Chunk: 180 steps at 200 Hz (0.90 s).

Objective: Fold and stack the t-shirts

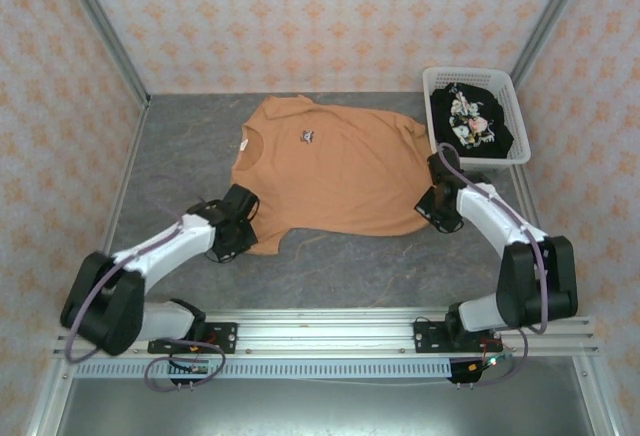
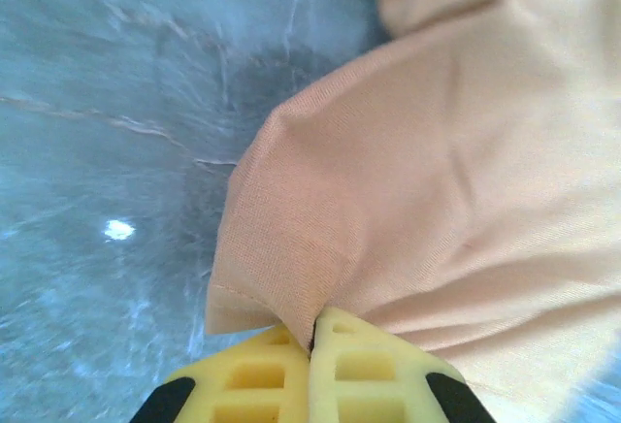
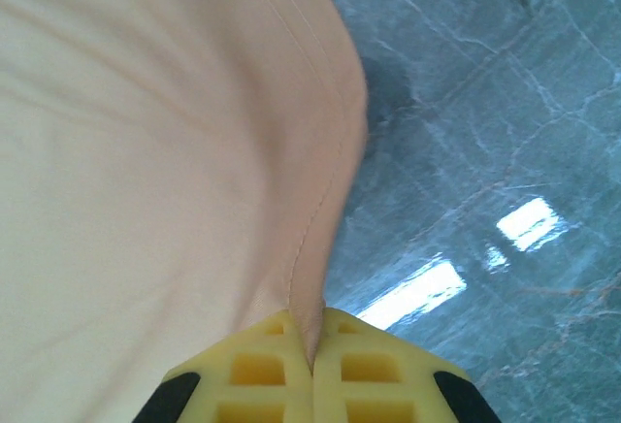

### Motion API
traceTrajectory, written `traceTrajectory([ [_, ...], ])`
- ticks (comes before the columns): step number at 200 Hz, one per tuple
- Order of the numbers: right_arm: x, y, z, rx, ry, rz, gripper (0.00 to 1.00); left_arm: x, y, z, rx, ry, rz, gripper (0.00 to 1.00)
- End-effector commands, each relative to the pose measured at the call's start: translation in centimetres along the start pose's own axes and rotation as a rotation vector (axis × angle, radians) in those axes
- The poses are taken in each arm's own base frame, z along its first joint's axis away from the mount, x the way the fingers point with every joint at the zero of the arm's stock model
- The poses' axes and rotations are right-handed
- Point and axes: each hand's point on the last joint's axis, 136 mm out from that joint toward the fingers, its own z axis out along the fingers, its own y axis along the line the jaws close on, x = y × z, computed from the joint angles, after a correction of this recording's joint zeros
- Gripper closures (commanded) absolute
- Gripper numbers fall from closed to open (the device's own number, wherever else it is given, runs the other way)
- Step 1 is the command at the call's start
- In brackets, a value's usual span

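My left gripper raises the shirt's near corner next and swings it outward toward the table's back edge. It will release it while still high above the table, turning the shirt's small print under.
The light orange-tan t-shirt [image 1: 340, 171] lies spread on the grey table, its small chest print [image 1: 305, 136] facing up. My left gripper [image 1: 245, 226] is shut on the shirt's near left corner, and the cloth [image 2: 408, 200] bunches up between its yellow fingers [image 2: 354, 365]. At the near right corner my right gripper [image 1: 437, 206] is shut on the hem [image 3: 310, 248], which is pinched between its yellow fingers [image 3: 374, 365]. The black t-shirt with the floral print [image 1: 475, 121] lies crumpled in the white basket [image 1: 437, 81] at the back right.
The grey marble table [image 1: 190, 146] is walled by patterned panels at the back and both sides. A metal rail [image 1: 330, 334] carrying both arm bases runs along the near edge. The basket stands close to my right arm.
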Motion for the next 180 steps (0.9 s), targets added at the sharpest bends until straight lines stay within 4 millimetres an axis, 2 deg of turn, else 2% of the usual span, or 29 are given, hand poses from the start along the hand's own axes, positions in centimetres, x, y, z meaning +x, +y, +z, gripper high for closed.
traceTrajectory([
  [1,-1.2,2.8,-3.9,-0.151,-0.077,-0.049,1.00,-2.3,0.7,-4.6,0.048,-0.159,-0.079,1.00],
  [26,-2.4,5.9,-9.1,-0.320,-0.157,-0.082,1.00,-5.1,0.2,-11.5,0.206,-0.349,-0.137,1.00],
  [29,-2.5,6.3,-10.4,-0.359,-0.181,-0.086,1.00,-5.4,0.2,-12.4,0.226,-0.374,-0.145,1.00],
  [48,-3.2,8.4,-15.7,-0.530,-0.263,-0.110,1.00,-7.5,0.7,-19.1,0.362,-0.551,-0.213,1.00],
  [72,-3.1,10.0,-23.5,-0.750,-0.365,-0.159,1.00,-9.1,2.0,-27.5,0.527,-0.745,-0.277,1.00],
  [86,-2.6,10.1,-28.0,-0.868,-0.428,-0.185,1.00,-9.7,2.6,-32.6,0.610,-0.840,-0.286,1.00],
  [104,-1.9,9.3,-33.8,-0.993,-0.522,-0.197,1.00,-10.3,3.2,-39.0,0.720,-0.952,-0.288,1.00],
  [127,-1.4,8.3,-39.2,-1.090,-0.595,-0.197,1.00,-11.2,3.2,-46.3,0.820,-1.072,-0.265,1.00],
  [141,-1.8,8.3,-41.2,-1.123,-0.617,-0.169,1.00,-12.2,2.5,-49.6,0.837,-1.115,-0.243,1.00],
  [153,-2.6,8.9,-42.1,-1.133,-0.620,-0.135,1.00,-13.7,0.7,-51.3,0.818,-1.140,-0.206,1.00],
  [165,-4.1,9.9,-42.1,-1.117,-0.620,-0.098,1.00,-15.8,-1.2,-51.5,0.746,-1.154,-0.176,1.00],
  [180,-6.5,11.7,-40.5,-1.051,-0.608,-0.055,1.00,-19.0,-4.4,-50.5,0.630,-1.170,-0.118,1.00],
])
